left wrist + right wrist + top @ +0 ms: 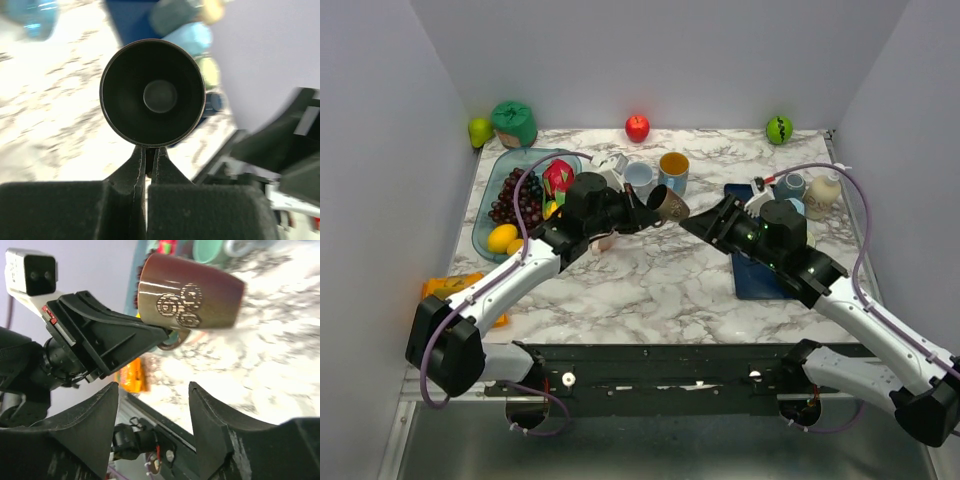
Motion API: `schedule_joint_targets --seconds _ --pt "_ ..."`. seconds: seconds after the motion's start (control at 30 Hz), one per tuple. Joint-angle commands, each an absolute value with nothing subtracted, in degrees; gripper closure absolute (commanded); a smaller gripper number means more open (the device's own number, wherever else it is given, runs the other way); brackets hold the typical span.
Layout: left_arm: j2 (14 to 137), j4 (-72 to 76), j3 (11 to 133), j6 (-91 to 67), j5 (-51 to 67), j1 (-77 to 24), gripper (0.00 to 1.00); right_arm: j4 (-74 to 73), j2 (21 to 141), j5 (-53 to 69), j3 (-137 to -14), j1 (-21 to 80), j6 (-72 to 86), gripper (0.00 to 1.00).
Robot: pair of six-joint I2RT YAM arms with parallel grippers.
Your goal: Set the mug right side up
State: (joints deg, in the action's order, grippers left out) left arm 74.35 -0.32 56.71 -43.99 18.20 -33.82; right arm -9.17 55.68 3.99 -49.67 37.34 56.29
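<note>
Next, my left gripper tilts fingers-down, lowers the mug onto the bare marble below and releases its handle there, as the mug hangs sideways above the table.
The mug is brown and maroon with a pale swirl pattern. It hangs on its side above the middle of the table. My left gripper is shut on its handle. In the left wrist view the mug's dark inside faces the camera, just above my closed fingertips. My right gripper is open and empty, just right of the mug and apart from it. In the right wrist view the mug lies sideways above and beyond my open fingers.
A blue tray with grapes and fruit lies at the left. A light blue mug and a blue mug with a yellow inside stand behind. A navy mat, bottle, red apple and orange packet are around.
</note>
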Motion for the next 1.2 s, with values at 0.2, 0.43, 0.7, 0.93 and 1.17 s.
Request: schedule_joint_targets --seconds 0.2,0.43,0.7,0.93,1.17 --pt "82.5 -14.5 63.1 -26.7 -4.1 -34.3 1.00 -39.8 58.6 -16.3 -56.4 37.4 52.7 0.16" --pt "90.2 -18.5 66.9 -25.0 -12.0 -34.3 1.00 -49.1 62.1 -23.5 -59.3 33.9 47.2 0.05" --pt "94.4 -20.3 67.6 -24.9 -14.7 -34.4 1.00 -53.3 63.2 -27.2 -57.7 24.4 43.6 0.04" --pt "95.0 -18.8 66.3 -22.7 -15.3 -34.5 0.91 -53.8 62.7 -29.8 -57.1 20.9 41.3 0.03" --pt "94.8 -17.8 65.6 -21.1 -14.7 -35.5 0.66 -54.1 63.3 -30.8 -56.7 16.7 40.0 0.03"
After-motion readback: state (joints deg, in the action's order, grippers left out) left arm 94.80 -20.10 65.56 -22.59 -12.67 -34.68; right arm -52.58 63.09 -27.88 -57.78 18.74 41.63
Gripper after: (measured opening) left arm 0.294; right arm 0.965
